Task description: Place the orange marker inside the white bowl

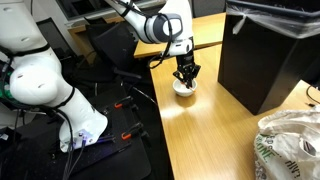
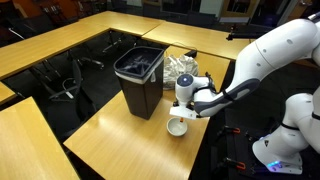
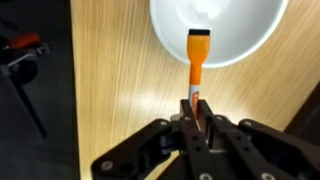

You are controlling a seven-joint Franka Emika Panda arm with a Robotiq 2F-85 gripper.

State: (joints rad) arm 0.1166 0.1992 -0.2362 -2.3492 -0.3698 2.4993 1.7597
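My gripper should next move toward the white bowl's middle (image 3: 217, 15) and go down to let go of the orange marker (image 3: 196, 62), because the marker's held end still hangs outside the bowl's near rim.
In the wrist view my gripper (image 3: 197, 105) is shut on the orange marker (image 3: 196, 62), which points away from me with its tip over the near rim of the white bowl (image 3: 245, 35). In both exterior views the gripper (image 1: 186, 76) (image 2: 180, 108) hangs straight above the bowl (image 1: 185, 89) (image 2: 177, 127), which stands on the wooden table near its edge. The marker shows as a small orange bit at the bowl in the exterior views.
A black bin (image 1: 268, 50) (image 2: 142, 78) stands on the table (image 1: 210, 140) beside the bowl. A crumpled bag (image 1: 290, 145) (image 2: 182, 68) lies further along. Beside the table edge is the robot's black stand with cables (image 1: 110, 110) and red clamps (image 3: 22, 45).
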